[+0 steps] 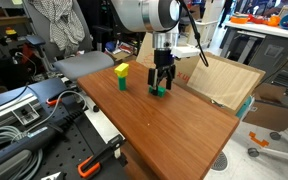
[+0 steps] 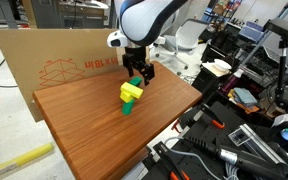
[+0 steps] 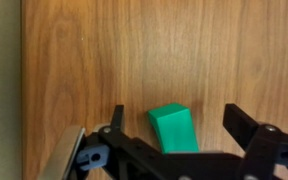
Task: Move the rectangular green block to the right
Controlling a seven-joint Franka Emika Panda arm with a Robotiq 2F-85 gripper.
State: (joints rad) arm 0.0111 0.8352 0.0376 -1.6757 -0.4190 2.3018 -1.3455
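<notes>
My gripper shifts slightly toward the taller block next, then closes across the green block's sides [image 1: 158, 92] [image 3: 174, 131].
The rectangular green block [image 3: 173, 128] lies on the wooden table [image 3: 134, 50], between my two open black fingers in the wrist view. Neither finger touches it. In an exterior view the block [image 1: 158, 91] shows just under my gripper [image 1: 161, 82], which points straight down at the table. In an exterior view my gripper [image 2: 137, 78] stands behind the taller block and the green block is mostly hidden. My gripper [image 3: 174, 125] is open.
A taller block with a yellow top and green base [image 1: 122, 75] stands to one side of the gripper; it also shows in an exterior view [image 2: 131, 97]. A cardboard sheet [image 2: 64, 60] leans along the table's far edge. Cables and tools [image 1: 24, 120] crowd the bench beside the table.
</notes>
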